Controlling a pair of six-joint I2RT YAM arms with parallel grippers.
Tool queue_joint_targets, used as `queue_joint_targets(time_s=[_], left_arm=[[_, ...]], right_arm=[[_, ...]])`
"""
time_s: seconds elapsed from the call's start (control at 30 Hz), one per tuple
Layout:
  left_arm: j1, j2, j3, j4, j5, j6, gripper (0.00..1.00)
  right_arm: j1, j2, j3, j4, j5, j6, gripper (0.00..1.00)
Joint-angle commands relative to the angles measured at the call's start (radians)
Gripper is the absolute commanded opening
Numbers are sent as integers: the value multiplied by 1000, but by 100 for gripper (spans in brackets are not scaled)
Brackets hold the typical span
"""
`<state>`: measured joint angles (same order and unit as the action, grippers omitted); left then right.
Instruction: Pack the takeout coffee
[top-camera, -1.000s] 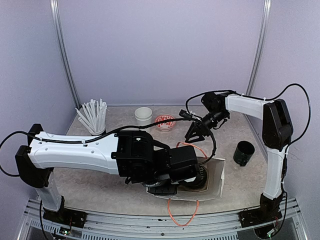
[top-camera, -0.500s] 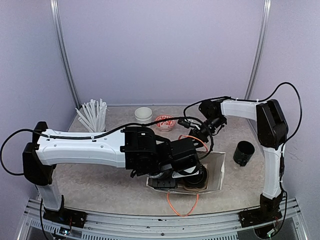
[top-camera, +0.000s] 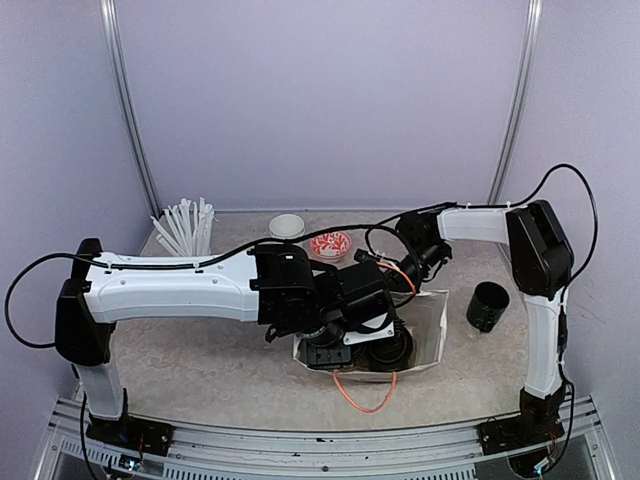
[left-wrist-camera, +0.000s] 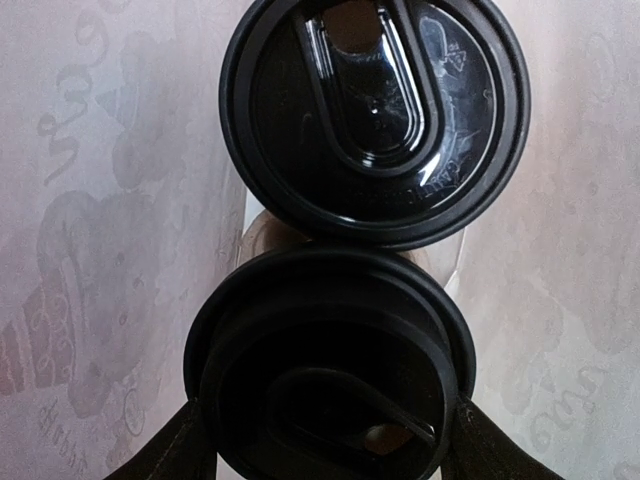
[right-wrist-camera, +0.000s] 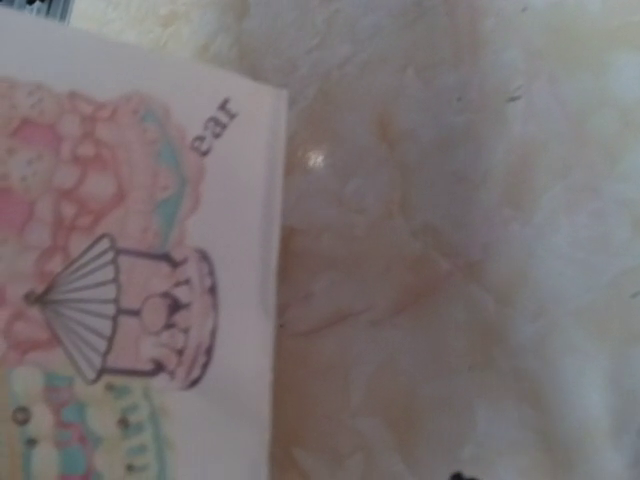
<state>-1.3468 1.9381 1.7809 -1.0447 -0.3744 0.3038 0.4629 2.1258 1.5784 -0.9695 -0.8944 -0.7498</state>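
Observation:
My left gripper shifts slightly to the right in the top view next, then releases the near cup, since the near cup is already inside the bag (top-camera: 432, 335).
Two takeout coffee cups stand side by side inside a white paper bag (top-camera: 432, 335); only their black lids show. In the left wrist view the far lid (left-wrist-camera: 375, 110) is free. The near lid (left-wrist-camera: 330, 370) sits between my left gripper's (left-wrist-camera: 330, 445) fingers (left-wrist-camera: 185, 450), which press on both sides of it. From above, the left gripper (top-camera: 350, 345) reaches down into the bag and one lid (top-camera: 390, 350) shows beside it. My right gripper (top-camera: 402, 268) is at the bag's back rim by the orange handle. Its fingers do not show in the right wrist view, only the bag's printed side (right-wrist-camera: 130, 300) and the table top.
A black cylindrical pot (top-camera: 487, 306) stands right of the bag. A cup of white straws (top-camera: 187, 235), a white round tub (top-camera: 287, 226) and a red-patterned dish (top-camera: 330, 244) sit at the back. An orange handle loop (top-camera: 365, 395) lies in front of the bag.
My left gripper has gone lower into the bag with the cup. The right gripper has moved down and left to the bag's back rim. The bag has shifted slightly.

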Motion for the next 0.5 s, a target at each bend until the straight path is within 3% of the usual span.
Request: queue_joint_targets(time_s=[0.0, 0.47], left_arm=[[26, 36, 5, 5, 75, -5, 66], [74, 70, 37, -31, 242, -73, 69]], right_arm=[[10, 1, -26, -31, -30, -41, 54], [-13, -40, -34, -140, 9, -122, 55]])
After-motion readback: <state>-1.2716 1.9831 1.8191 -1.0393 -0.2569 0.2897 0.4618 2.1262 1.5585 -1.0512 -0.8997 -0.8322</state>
